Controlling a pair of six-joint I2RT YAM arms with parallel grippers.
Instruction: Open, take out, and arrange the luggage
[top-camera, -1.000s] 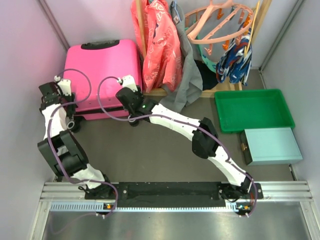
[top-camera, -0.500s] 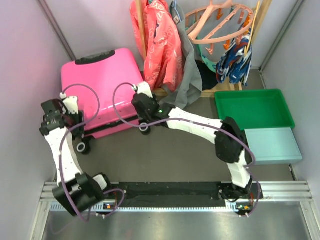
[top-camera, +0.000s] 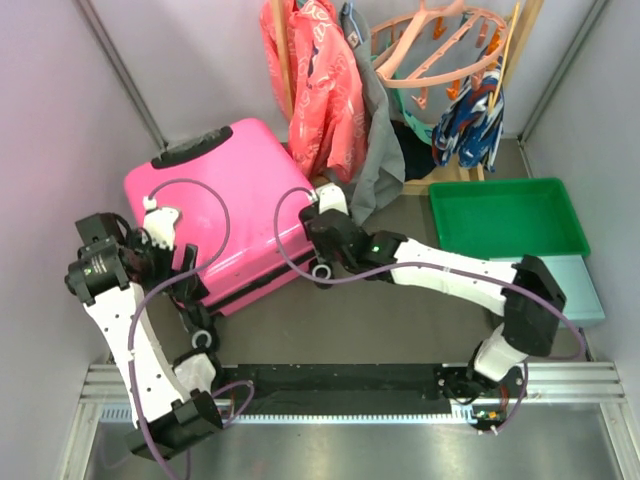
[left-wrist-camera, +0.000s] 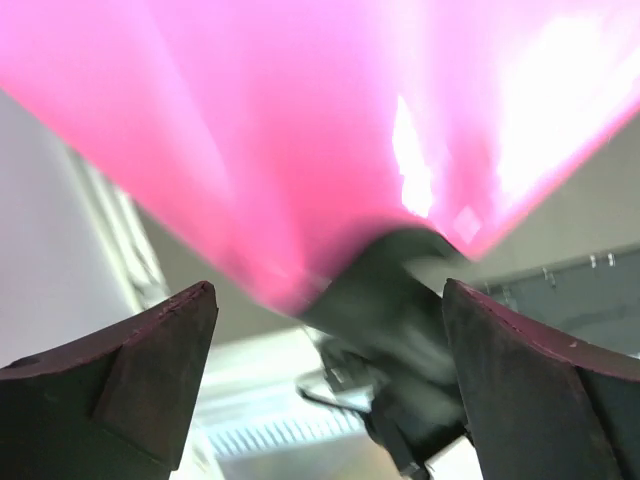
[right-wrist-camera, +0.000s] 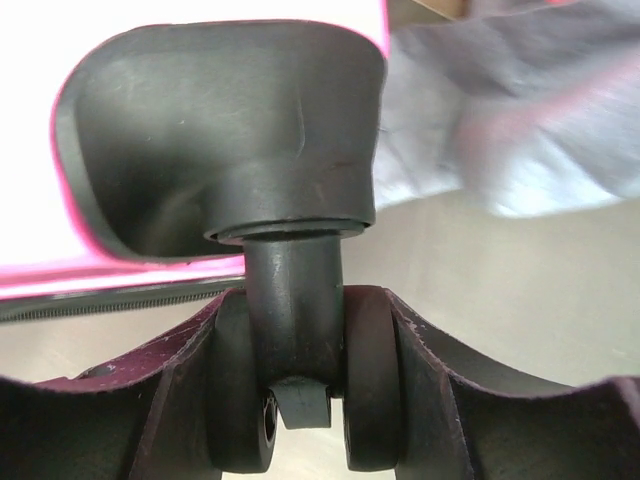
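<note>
The luggage lies skewed near the wall, so my right gripper next pulls its wheel toward the green tray and releases it over open floor alongside.
The luggage (top-camera: 225, 205), a hot-pink hard-shell case with a black handle, lies flat and skewed on the floor at the left. My right gripper (top-camera: 320, 262) is at its near right corner. In the right wrist view this gripper (right-wrist-camera: 305, 400) is shut on the black twin-wheel caster (right-wrist-camera: 295, 300), its fingers (right-wrist-camera: 180, 390) pressed against both wheel discs. My left gripper (top-camera: 183, 283) is at the near left corner. In the left wrist view it (left-wrist-camera: 328, 290) stands wide open, with the pink shell (left-wrist-camera: 300, 120) above and a blurred black wheel housing (left-wrist-camera: 395, 300) between the fingers, not touched.
A green tray (top-camera: 508, 215) sits at the right, with a pale teal box (top-camera: 585, 290) in front of it, partly behind my right elbow. Hanging garments (top-camera: 325, 90) and a peg hanger (top-camera: 440, 50) crowd the back. Walls close in on both sides. The metal rail (top-camera: 350, 385) marks the near edge.
The luggage has slid toward the near edge and turned, with my right gripper still on its wheel. My left gripper has opened wide and let go of the left corner wheel.
</note>
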